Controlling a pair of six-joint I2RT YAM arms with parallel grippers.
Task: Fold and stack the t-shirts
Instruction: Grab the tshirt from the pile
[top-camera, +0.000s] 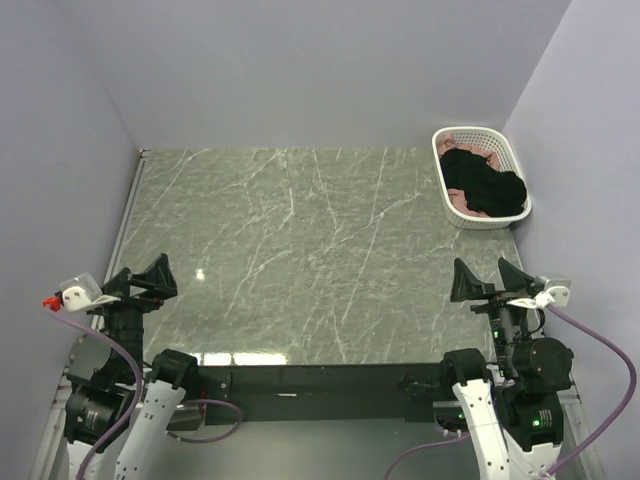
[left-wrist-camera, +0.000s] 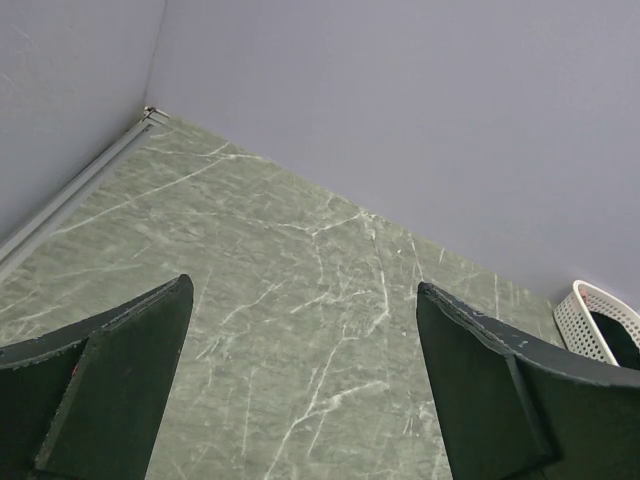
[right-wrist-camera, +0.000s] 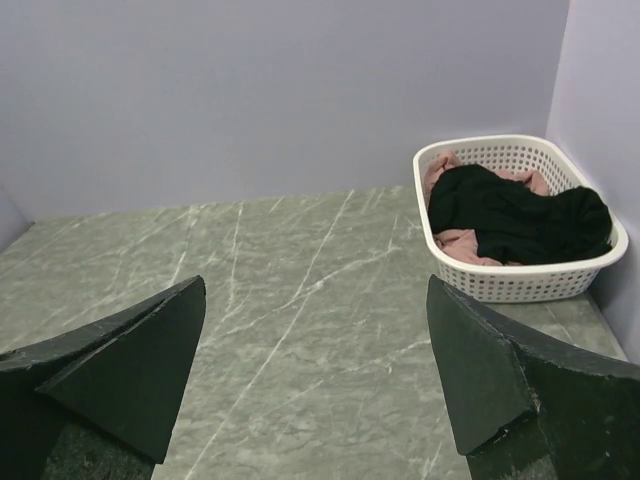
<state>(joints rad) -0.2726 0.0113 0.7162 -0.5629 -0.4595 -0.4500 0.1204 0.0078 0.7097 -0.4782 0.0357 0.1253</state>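
Note:
The right gripper reaches outward over the basket next, then down onto the black t-shirt's edge by the basket's side (top-camera: 516, 189), as the black t-shirt lies atop the pink cloth (top-camera: 459, 201).
A crumpled black t-shirt (top-camera: 484, 182) lies on top of dusty pink cloth (top-camera: 459, 201) inside a white lattice basket (top-camera: 497, 221) at the far right of the table. In the right wrist view the black t-shirt (right-wrist-camera: 515, 216) covers most of the pink cloth (right-wrist-camera: 455, 241). My left gripper (top-camera: 139, 280) is open and empty at the near left. My right gripper (top-camera: 491, 279) is open and empty at the near right, well short of the basket. Both grippers hold nothing in the wrist views, the left (left-wrist-camera: 303, 290) and the right (right-wrist-camera: 315, 285).
The green marble table (top-camera: 300, 250) is walled by pale lilac panels at the back and both sides. The basket (right-wrist-camera: 520, 283) sits against the right wall. A corner of the basket (left-wrist-camera: 585, 315) shows in the left wrist view.

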